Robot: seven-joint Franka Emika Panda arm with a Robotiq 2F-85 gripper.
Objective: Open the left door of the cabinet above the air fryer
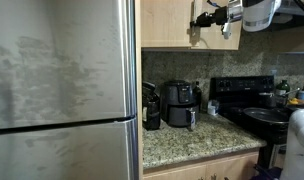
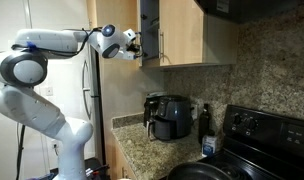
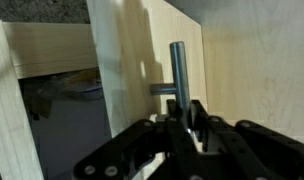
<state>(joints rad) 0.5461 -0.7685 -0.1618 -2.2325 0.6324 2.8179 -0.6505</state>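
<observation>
My gripper should keep hold of the bar handle (image 3: 178, 65) between its fingers next and swing the door farther open, since the door is only ajar.
The light tan cabinet (image 1: 217, 38) hangs above the black air fryer (image 1: 179, 103), which also shows in an exterior view (image 2: 170, 116). The left door (image 3: 127, 70) stands ajar, with dark cabinet interior (image 3: 62, 115) showing beside it. My gripper (image 3: 187, 115) is shut on the door's slim silver bar handle (image 3: 178, 65). In the second exterior view the gripper (image 1: 204, 18) (image 2: 136, 45) sits at the left edge of the cabinet, by the left door (image 1: 164, 22). A dark gap (image 2: 149, 28) shows next to the closed right door (image 2: 182, 35).
A large steel fridge (image 1: 62, 90) stands close beside the cabinet. A narrower black appliance (image 1: 151, 108) sits by the air fryer on the granite counter (image 1: 192, 140). A black stove (image 1: 247, 100) with a pan is further along. The white arm (image 2: 32, 65) reaches in from beside the fridge.
</observation>
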